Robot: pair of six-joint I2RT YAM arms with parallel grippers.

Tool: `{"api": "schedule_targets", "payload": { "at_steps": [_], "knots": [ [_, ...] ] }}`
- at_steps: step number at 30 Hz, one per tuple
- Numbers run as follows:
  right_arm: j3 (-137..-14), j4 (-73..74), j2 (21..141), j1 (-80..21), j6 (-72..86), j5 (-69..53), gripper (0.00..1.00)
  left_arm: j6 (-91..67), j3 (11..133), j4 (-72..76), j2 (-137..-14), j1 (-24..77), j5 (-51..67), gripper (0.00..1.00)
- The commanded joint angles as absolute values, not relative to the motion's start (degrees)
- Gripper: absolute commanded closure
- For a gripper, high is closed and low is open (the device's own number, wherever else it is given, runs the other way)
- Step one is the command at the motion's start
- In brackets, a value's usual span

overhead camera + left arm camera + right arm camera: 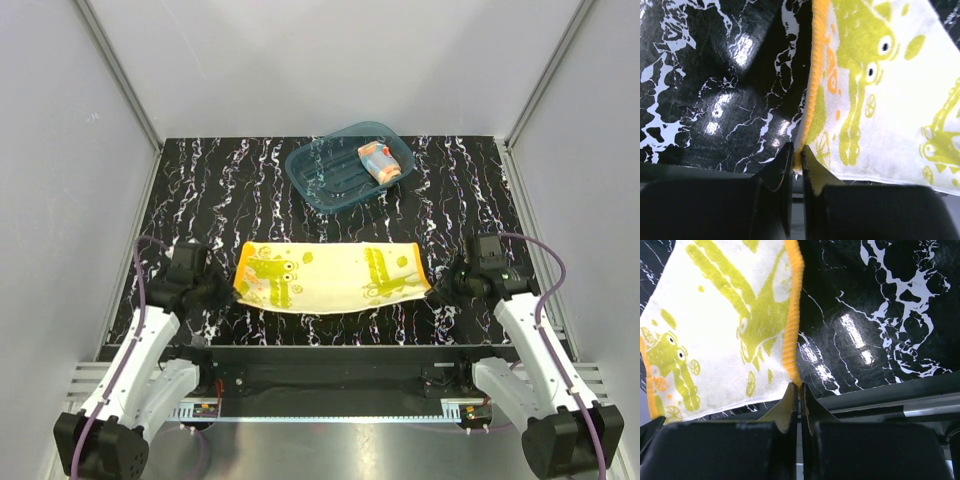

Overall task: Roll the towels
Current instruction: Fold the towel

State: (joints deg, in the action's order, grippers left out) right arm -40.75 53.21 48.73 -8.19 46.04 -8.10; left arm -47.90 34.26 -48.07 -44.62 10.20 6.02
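Observation:
The towel lies unfolded, so the left gripper will next carry the pinched near corner outward over the towel toward the far end of the orange hem (pixel 247 248) and release it there.
A white towel (pixel 330 277) with yellow-green shapes and an orange hem is held up between my grippers near the table's front edge. My left gripper (pixel 228 291) is shut on its near left corner; the left wrist view shows the orange hem (pixel 812 90) pinched between the jaws of the left gripper (pixel 797 161). My right gripper (pixel 436 288) is shut on the near right corner; the right wrist view shows the hem (pixel 791 315) running into the jaws of the right gripper (pixel 799 388). A rolled light blue towel with orange dots (pixel 379 162) lies in the teal tub (pixel 318 176).
The teal translucent tub stands at the back centre of the black marbled table (pixel 200 190). White walls enclose the table on three sides. The metal front rail (pixel 900 400) runs just below the towel's near edge.

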Motion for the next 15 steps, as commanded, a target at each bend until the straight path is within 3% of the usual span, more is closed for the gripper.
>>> {"api": "schedule_targets", "payload": {
  "at_steps": [1,15],
  "knots": [
    [-44.7,53.5,51.0,-8.0,45.8,-9.2,1.00,-45.2,39.5,-50.5,-46.1,10.5,5.3,1.00],
    [-58.4,45.3,74.5,-7.9,38.7,-3.7,1.00,-34.2,58.2,-48.9,-74.3,8.6,3.7,1.00]
  ]
}}
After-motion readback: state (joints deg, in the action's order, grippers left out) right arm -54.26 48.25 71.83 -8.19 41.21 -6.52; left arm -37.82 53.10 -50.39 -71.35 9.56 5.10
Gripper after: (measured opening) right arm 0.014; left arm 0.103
